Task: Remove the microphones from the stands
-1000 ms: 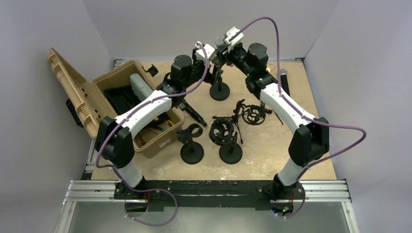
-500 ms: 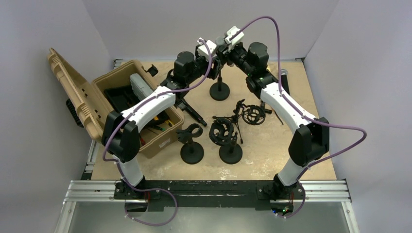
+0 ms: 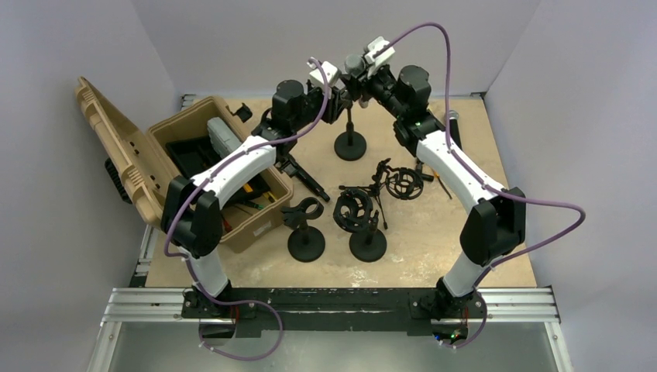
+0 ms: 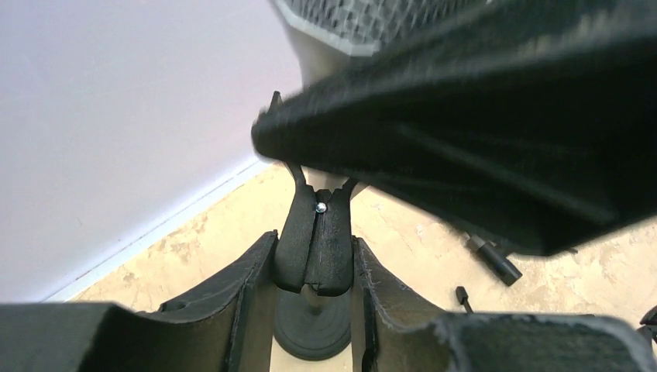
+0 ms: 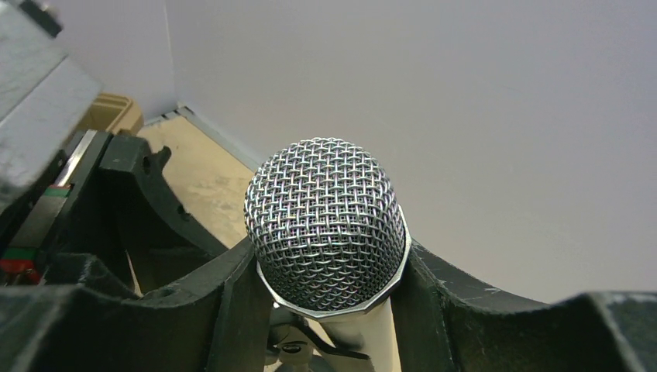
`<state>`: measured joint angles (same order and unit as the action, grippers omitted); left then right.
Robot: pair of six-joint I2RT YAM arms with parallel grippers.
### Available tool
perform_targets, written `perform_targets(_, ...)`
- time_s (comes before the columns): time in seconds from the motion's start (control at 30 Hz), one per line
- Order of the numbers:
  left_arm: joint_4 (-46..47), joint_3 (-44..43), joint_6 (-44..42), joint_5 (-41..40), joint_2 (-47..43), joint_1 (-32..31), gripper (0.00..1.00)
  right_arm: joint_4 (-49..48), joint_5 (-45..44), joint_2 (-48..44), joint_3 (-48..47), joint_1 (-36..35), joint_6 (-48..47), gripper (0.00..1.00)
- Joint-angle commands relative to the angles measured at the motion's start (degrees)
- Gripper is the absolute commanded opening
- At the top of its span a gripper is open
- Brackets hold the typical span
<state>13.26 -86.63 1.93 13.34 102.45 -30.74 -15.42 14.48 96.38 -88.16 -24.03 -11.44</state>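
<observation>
The table lies below my right gripper, to the right in the top view. So my right gripper pulls the microphone [image 5: 327, 221] off the stand and lowers it onto bare table next.
The microphone [image 5: 327, 221] has a silver mesh head and a pale body, and it sits in the black clip of the stand [image 3: 350, 144] at the back centre of the table. My right gripper [image 5: 329, 263] is shut on it, its fingers pressing just under the head from both sides. In the left wrist view the mesh head [image 4: 364, 19] shows at the top edge. Lower down, my left gripper [image 4: 314, 252] is shut on the stand's clip neck [image 4: 316, 240], above the round base [image 4: 314, 329]. In the top view both grippers, left [image 3: 338, 99] and right [image 3: 358, 87], meet at the stand's top.
An open tan toolbox [image 3: 225, 159] stands at the left. Two more round-based stands [image 3: 306, 232] [image 3: 366, 236] are near the front, one carrying a shock mount. Another shock mount [image 3: 404, 184] and a second microphone [image 3: 452, 124] lie to the right.
My left gripper has swung in toward the stand and closed on its clip neck. The right gripper has kept its hold on the microphone and barely moved.
</observation>
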Motion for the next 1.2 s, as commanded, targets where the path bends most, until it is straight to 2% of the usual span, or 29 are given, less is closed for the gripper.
perform_targets(0.0,-1.41,1.39,3.52,3.10,-3.35,0.60,0.00,-7.84,-3.35,-3.67,-2.82,3.04,8.86,0.00)
perform_targets(0.07,-1.66,2.48,3.86,3.07,-4.02,0.60,0.00,-8.80,-6.80,-5.18,-3.18,4.43,12.48,0.00)
perform_targets(0.1,-2.18,2.61,3.94,2.91,-4.09,0.63,0.00,-9.76,-5.85,-6.28,-3.05,5.38,14.19,0.00)
perform_targets(0.2,-3.14,2.89,3.87,3.09,-4.10,0.60,0.00,-14.45,3.97,-10.10,-2.03,8.04,18.86,0.00)
perform_targets(0.27,-2.90,2.98,3.97,3.87,-3.73,0.62,0.00,-16.37,5.17,-12.68,-1.90,8.26,21.04,0.00)
perform_targets(0.33,-3.39,2.41,4.27,4.35,-3.38,0.60,0.00,-15.26,-3.26,-14.57,-2.42,8.21,22.79,0.00)
perform_targets(0.47,-6.62,0.29,5.43,4.20,-2.91,0.66,0.00,-7.07,-38.52,-14.26,-3.02,8.62,21.21,0.00)
perform_targets(0.53,-8.39,-1.50,6.22,4.44,-2.59,0.68,0.00,-4.15,-44.64,-12.48,-0.84,11.01,20.54,0.00)
perform_targets(0.6,-10.69,-3.58,7.72,4.00,-2.40,0.83,0.00,-0.06,-43.50,-9.95,0.50,14.35,22.26,0.00)
perform_targets(0.73,-17.02,-8.44,10.48,4.42,-2.28,1.18,0.00,4.17,-33.56,-4.78,1.70,17.67,21.96,0.00)
perform_targets(0.93,-20.64,-10.21,12.28,4.06,-3.42,1.14,0.00,13.79,-18.94,7.19,-8.00,17.71,19.89,0.00)
perform_targets(1.17,-24.09,-10.77,12.57,3.76,-3.48,1.13,0.00,18.59,-14.60,16.59,-13.41,17.70,19.70,0.00)
